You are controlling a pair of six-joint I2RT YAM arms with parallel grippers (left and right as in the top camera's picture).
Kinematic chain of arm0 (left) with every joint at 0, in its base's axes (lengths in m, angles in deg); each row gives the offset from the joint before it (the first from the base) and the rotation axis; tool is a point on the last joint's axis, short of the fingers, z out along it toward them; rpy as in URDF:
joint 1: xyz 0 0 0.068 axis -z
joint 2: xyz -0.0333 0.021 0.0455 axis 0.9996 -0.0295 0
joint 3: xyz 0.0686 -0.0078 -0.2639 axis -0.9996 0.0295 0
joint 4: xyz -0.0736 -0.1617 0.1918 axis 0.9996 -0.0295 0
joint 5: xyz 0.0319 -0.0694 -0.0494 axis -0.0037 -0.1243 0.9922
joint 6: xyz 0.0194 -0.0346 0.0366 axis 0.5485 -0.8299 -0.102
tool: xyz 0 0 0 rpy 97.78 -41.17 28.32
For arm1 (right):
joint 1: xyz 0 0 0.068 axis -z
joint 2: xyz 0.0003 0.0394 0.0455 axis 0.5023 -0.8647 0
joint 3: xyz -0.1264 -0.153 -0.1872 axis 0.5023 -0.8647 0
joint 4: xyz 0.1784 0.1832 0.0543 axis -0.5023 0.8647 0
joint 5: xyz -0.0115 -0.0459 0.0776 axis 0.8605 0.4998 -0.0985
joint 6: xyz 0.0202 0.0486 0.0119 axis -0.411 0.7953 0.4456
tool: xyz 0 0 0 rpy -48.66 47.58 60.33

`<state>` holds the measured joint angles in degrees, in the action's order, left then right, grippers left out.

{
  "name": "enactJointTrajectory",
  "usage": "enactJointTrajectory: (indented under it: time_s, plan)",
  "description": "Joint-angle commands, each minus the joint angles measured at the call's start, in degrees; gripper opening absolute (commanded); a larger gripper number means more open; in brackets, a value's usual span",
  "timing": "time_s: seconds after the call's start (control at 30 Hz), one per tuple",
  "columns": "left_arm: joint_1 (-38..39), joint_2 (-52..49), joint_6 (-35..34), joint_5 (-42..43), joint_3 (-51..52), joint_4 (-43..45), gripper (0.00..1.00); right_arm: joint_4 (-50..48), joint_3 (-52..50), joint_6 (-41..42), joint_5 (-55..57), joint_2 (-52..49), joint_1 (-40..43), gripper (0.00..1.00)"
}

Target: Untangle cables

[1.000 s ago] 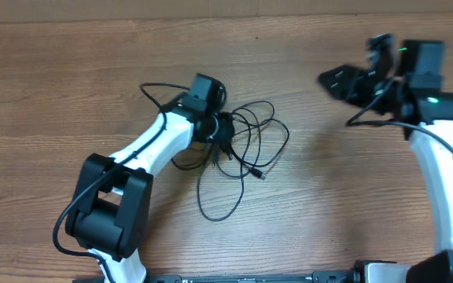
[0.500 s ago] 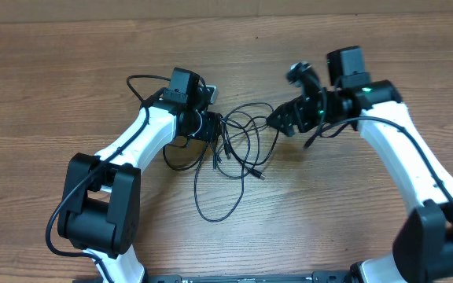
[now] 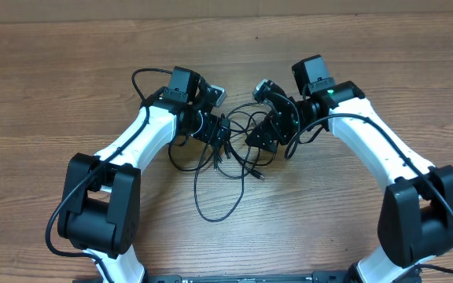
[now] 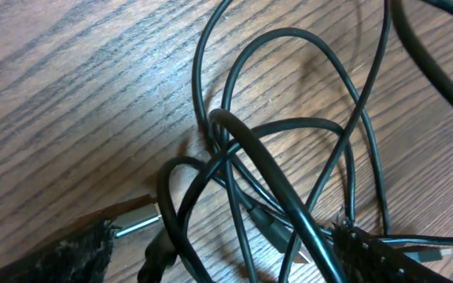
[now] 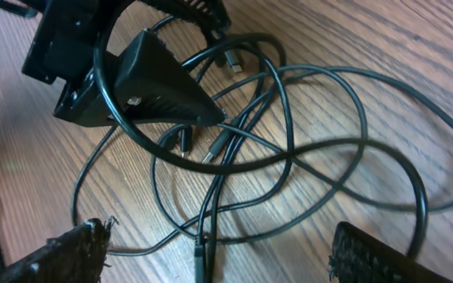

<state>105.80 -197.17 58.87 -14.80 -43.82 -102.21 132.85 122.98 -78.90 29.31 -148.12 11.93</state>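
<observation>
A cord [image 5: 276,49] arches above the others, so my right gripper moves toward my left gripper over the tangle's crossing cords to close on it next.
The cables [image 3: 234,149] are thin black cords lying in one tangle on the wooden table, with a long loop trailing toward the front. My left gripper [image 3: 215,126] sits at the tangle's left edge. Its jaws are open, and several strands [image 4: 266,169] and a silver-tipped plug [image 4: 136,226] lie between them [image 4: 226,263]. My right gripper [image 3: 267,130] is at the tangle's right edge, facing the left one. It is open [image 5: 215,263], low over the strands, with a plug end [image 5: 199,255] between its fingers. The left gripper's black finger [image 5: 152,79] shows just beyond the cables [image 5: 211,153].
The bare wooden table [image 3: 352,220] stretches all around the tangle. The white left arm [image 3: 132,145] comes in from the front left and the right arm [image 3: 376,149] from the front right. Their own thicker black wires run along them.
The right arm has swung in from the far right to the tangle's right edge, jaws widening. The left gripper's jaws have spread apart, letting go of the strands.
</observation>
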Motion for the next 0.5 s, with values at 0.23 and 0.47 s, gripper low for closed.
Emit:
enactJointTrajectory:
  time_s: [0.23,0.47]
  plan:
    - [-0.3,1.7,3.7,-7.1,-1.4,-1.0,0.85,-6.6,0.6,-2.4,-0.8,-1.7,-2.8,0.87]
    - [-0.3,1.7,5.6,-7.8,-1.4,-1.2,0.85,-7.7,0.6,-9.9,-3.3,-4.0,-4.7,0.82]
